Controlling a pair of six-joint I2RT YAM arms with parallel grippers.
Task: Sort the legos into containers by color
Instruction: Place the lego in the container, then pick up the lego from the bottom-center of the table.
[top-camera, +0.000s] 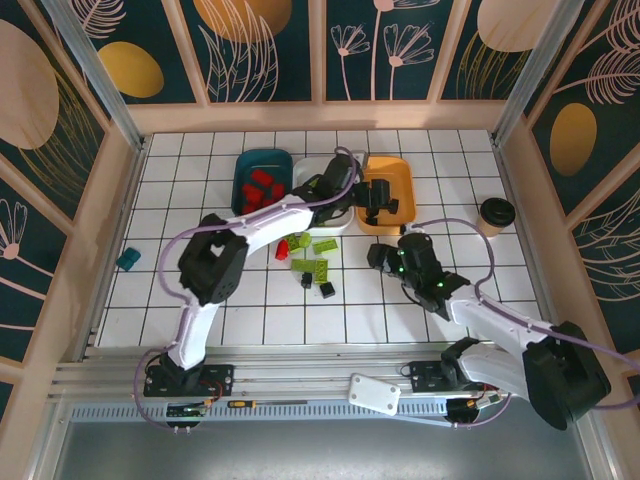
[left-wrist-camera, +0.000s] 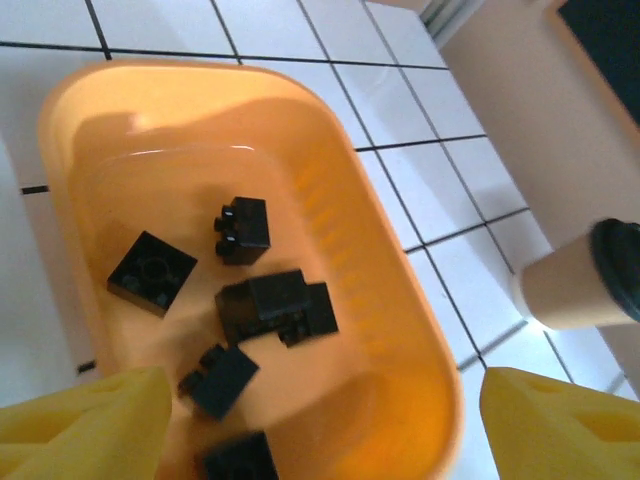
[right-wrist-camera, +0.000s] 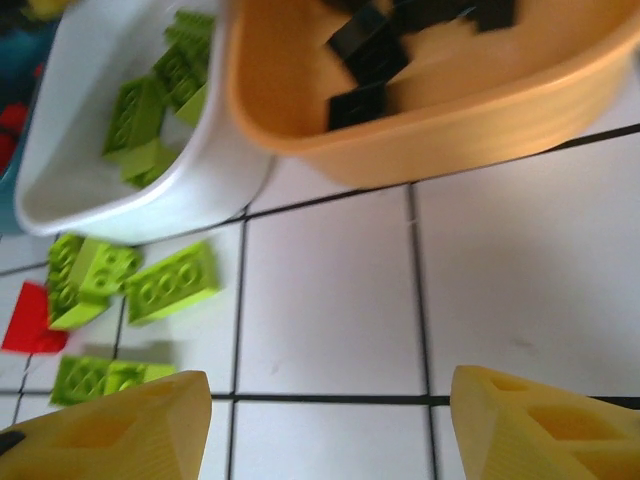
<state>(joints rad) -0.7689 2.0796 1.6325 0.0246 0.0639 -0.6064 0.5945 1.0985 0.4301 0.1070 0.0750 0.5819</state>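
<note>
The right gripper sweeps across bare tiles and down onto the lime brick nearest the loose black ones next, as that brick lies below it, away from the cup.
My left gripper (top-camera: 376, 204) hangs open over the orange tray (left-wrist-camera: 400, 250), with nothing between its yellow fingers (left-wrist-camera: 85, 428). Several black bricks (left-wrist-camera: 262, 303) lie in that tray. The dark teal tray (top-camera: 250, 160) holds red bricks (top-camera: 262, 187). In the white tray (right-wrist-camera: 90, 205) are lime bricks (right-wrist-camera: 150, 105). My right gripper (right-wrist-camera: 325, 430) is open and empty above bare tiles, just in front of the orange tray (right-wrist-camera: 430, 125). Loose lime bricks (right-wrist-camera: 170, 282) lie on the tiles to its left, along with a red brick (top-camera: 283, 250) and two black ones (top-camera: 327, 289).
A tan cup with a black lid (top-camera: 495, 215) stands right of the orange tray, close to the right wall. A lone teal block (top-camera: 128, 260) lies at the far left. The left arm reaches across the white tray (top-camera: 330, 222). Wooden walls enclose the tiled table.
</note>
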